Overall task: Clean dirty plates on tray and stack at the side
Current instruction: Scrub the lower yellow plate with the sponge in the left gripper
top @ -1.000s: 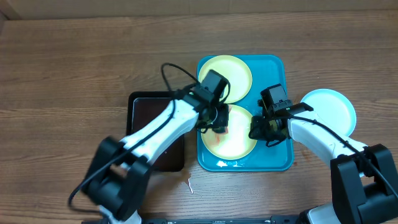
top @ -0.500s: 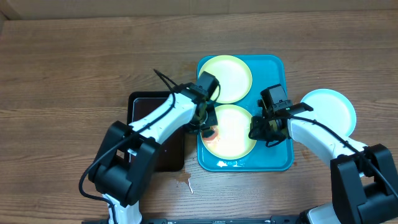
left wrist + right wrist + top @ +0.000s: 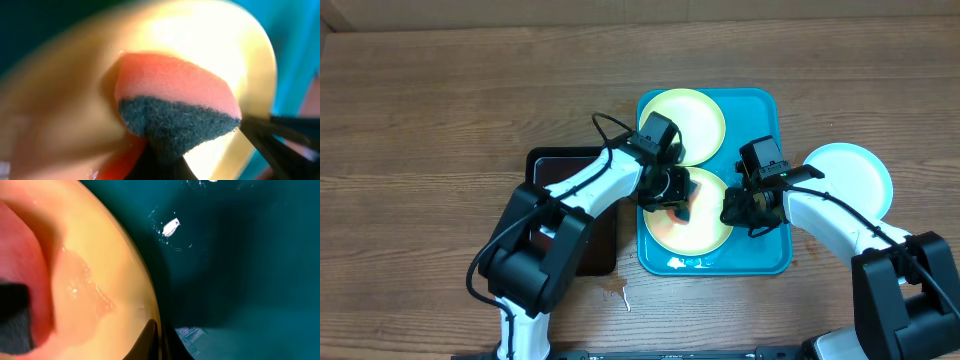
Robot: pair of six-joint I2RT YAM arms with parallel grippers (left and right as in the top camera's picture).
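The sponge goes inside the black tray next: my left gripper lifts off the plate, swings left in the overhead view, where the tray lies, and releases it.
The teal tray point(image 3: 760, 120) holds two pale yellow-green plates, one at the back point(image 3: 685, 125) and one at the front point(image 3: 710, 230). The front plate has red-orange smears on its left side. My left gripper point(image 3: 672, 195) is shut on an orange sponge with a dark scouring face point(image 3: 175, 110) and presses it on the front plate point(image 3: 230, 45). My right gripper point(image 3: 735, 212) is shut on that plate's right rim point(image 3: 135, 280), one finger point(image 3: 150, 340) on top of it. The white plate with the blue rim point(image 3: 850, 175) lies on the table to the right of the tray.
A black tray point(image 3: 555, 175) lies left of the teal tray, mostly under my left arm. A small brown spill point(image 3: 613, 290) marks the table in front of it. Water drops lie on the teal tray's front edge point(image 3: 680, 263) and floor point(image 3: 171, 227).
My left gripper has slid the sponge to the right across the front plate. The right gripper and the plates have not moved.
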